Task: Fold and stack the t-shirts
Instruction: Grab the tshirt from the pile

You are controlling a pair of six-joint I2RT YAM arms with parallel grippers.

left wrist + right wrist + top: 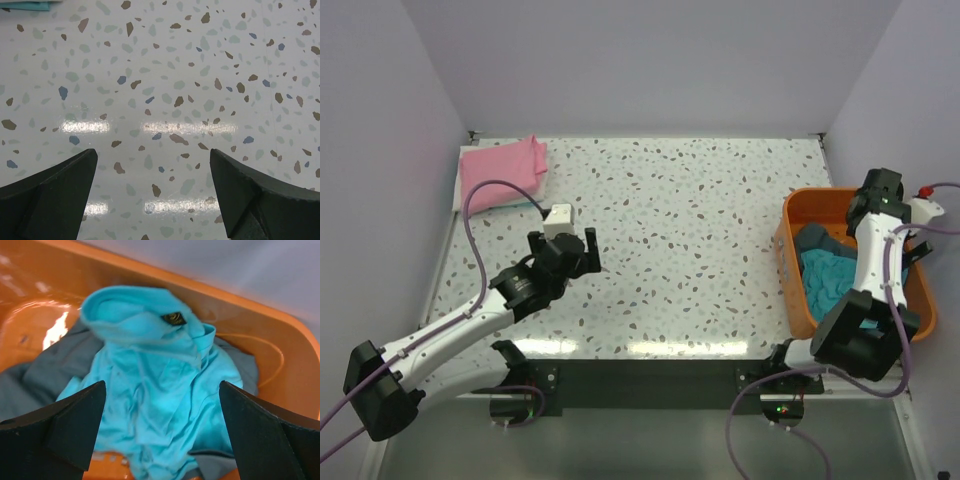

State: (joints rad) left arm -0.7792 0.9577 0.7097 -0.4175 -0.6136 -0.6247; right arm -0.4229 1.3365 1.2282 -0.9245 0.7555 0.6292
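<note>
I should lower my right gripper toward the tub's side next, onto the turquoise t-shirt's collar edge [161,334], because its ribbed collar is open beside the dark label.
A folded pink t-shirt [502,172] lies at the table's far left corner. A crumpled turquoise t-shirt [830,282] lies on a dark grey-blue t-shirt [814,238] inside the orange tub [796,290] at the right. In the right wrist view the turquoise shirt [155,385] fills the middle, with the grey-blue shirt [50,370] beneath it. My right gripper [162,405] is open and empty above the turquoise shirt, over the tub [150,280]. My left gripper [152,172] is open and empty over bare table, left of centre in the top view [563,252].
The speckled tabletop [690,250] spans the cell between white walls. The tub sits against the right edge. A small white camera housing sits on the left gripper. Purple cables trail from both arms.
</note>
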